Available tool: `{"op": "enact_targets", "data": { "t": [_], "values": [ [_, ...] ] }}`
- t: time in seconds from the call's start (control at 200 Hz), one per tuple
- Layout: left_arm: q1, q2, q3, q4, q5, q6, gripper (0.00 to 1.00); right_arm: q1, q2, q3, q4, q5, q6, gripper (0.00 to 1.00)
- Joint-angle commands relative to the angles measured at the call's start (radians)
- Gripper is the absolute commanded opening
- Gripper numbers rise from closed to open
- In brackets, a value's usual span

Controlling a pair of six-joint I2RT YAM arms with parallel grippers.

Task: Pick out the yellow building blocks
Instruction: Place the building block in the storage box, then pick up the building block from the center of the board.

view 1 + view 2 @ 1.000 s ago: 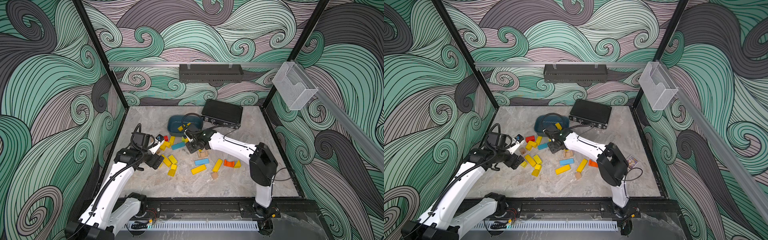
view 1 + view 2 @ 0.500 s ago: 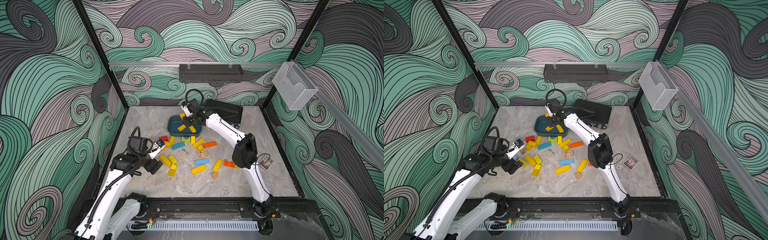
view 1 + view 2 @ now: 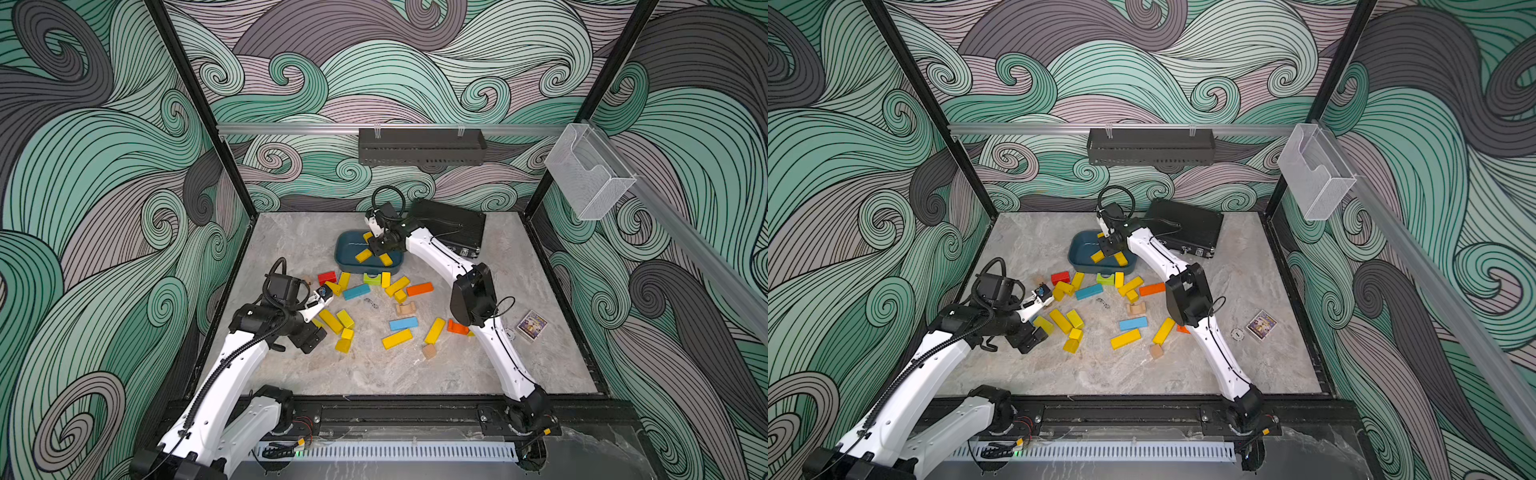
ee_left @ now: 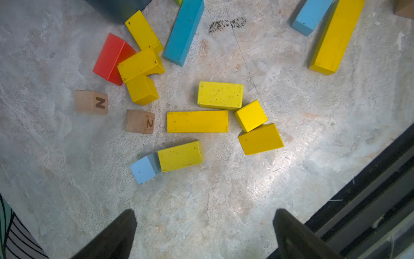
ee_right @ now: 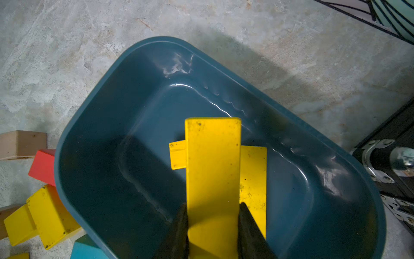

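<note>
I should next lower my right gripper and release the long yellow bar onto the bottom of the open dark teal bin directly below.
Yellow building blocks lie scattered over the grey table in both top views, among them a long bar (image 3: 396,339) and a cluster (image 3: 1065,321) at the front left. My right gripper (image 5: 212,206) is shut on a long yellow bar (image 5: 212,161) and holds it above the dark teal bin (image 5: 134,89). Two yellow blocks (image 5: 253,175) lie in the bin under the bar. My left gripper (image 4: 202,213) is open and empty, hanging above bare table short of a yellow bar (image 4: 197,121) and a shorter yellow block (image 4: 181,156). In a top view the left gripper (image 3: 320,320) is beside that front-left cluster.
A black case (image 3: 451,226) stands to the right of the bin (image 3: 338,249). Red (image 3: 326,277), blue (image 3: 403,323), orange (image 3: 419,288), lime-green arch (image 3: 372,278) and plain wooden (image 3: 429,351) blocks lie among the yellow ones. A card (image 3: 531,325) lies at the right.
My right arm has carried the yellow bar from the pile on the table back to above the bin. My left gripper has drawn back a little toward the front left, still open.
</note>
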Motion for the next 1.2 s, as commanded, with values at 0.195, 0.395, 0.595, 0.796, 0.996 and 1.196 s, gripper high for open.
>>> {"op": "enact_targets", "data": {
  "t": [0.195, 0.395, 0.595, 0.796, 0.996, 1.196],
  "values": [
    [0.003, 0.100, 0.003, 0.066, 0.032, 0.133, 0.95, 0.002, 0.005, -0.049, -0.024, 0.011, -0.029, 0.29],
    [0.003, 0.163, 0.006, 0.098, 0.030, 0.191, 0.95, 0.003, -0.023, -0.061, -0.041, 0.014, -0.035, 0.40],
    [0.001, 0.206, 0.010, 0.111, 0.026, 0.267, 0.95, 0.001, -0.076, -0.077, -0.078, 0.029, -0.044, 0.46],
    [0.000, 0.270, 0.005, 0.131, 0.070, 0.383, 0.95, 0.004, -0.283, -0.253, -0.098, 0.079, -0.061, 0.44],
    [-0.003, 0.363, 0.018, 0.158, 0.117, 0.548, 0.96, 0.007, -0.645, -0.646, -0.019, 0.123, -0.044, 0.42],
    [-0.009, 0.457, 0.052, 0.212, 0.170, 0.618, 0.96, 0.034, -0.913, -0.909, -0.003, 0.149, 0.025, 0.42]
  ]
}}
